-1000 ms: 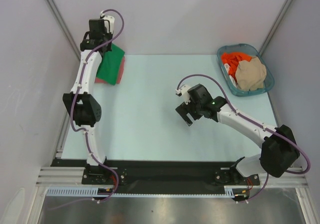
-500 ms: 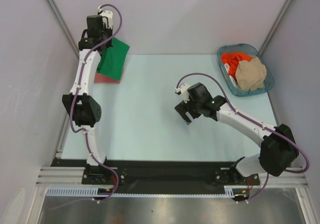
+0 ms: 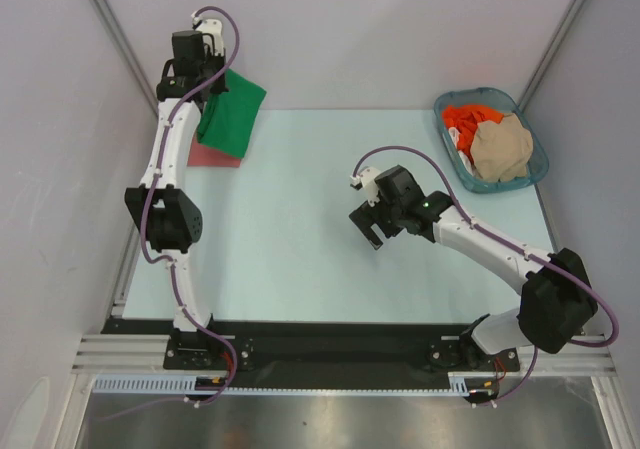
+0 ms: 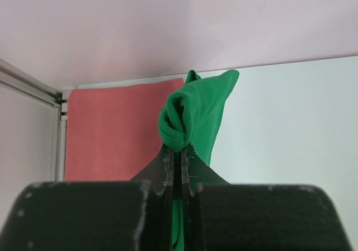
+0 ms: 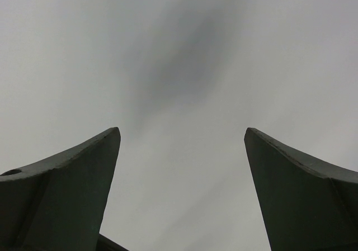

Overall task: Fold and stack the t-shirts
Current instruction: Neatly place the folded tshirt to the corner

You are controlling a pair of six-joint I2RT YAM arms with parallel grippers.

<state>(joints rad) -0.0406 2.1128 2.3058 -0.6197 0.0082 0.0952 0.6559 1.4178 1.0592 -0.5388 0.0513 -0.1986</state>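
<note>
My left gripper will lower the green t-shirt to its left in the wrist view next and let go, because the salmon-pink t-shirt is lying folded flat below it there.
My left gripper is shut on the green t-shirt and holds it lifted at the table's far left corner. The wrist view shows the green cloth bunched between the shut fingertips. Below it the salmon-pink t-shirt lies folded flat on the table; it also shows in the left wrist view. My right gripper is open and empty over the middle of the table, its fingers wide apart. The orange-red t-shirt and the beige t-shirt lie crumpled in the basket.
The blue-grey plastic basket stands at the table's far right corner. The light table top is walled by white panels at back and sides. A metal frame rail runs beside the pink shirt.
My left gripper has lifted the green t-shirt higher and slightly back, so the cloth hangs further right and uncovers more of the pink shirt. The right arm has barely moved.
</note>
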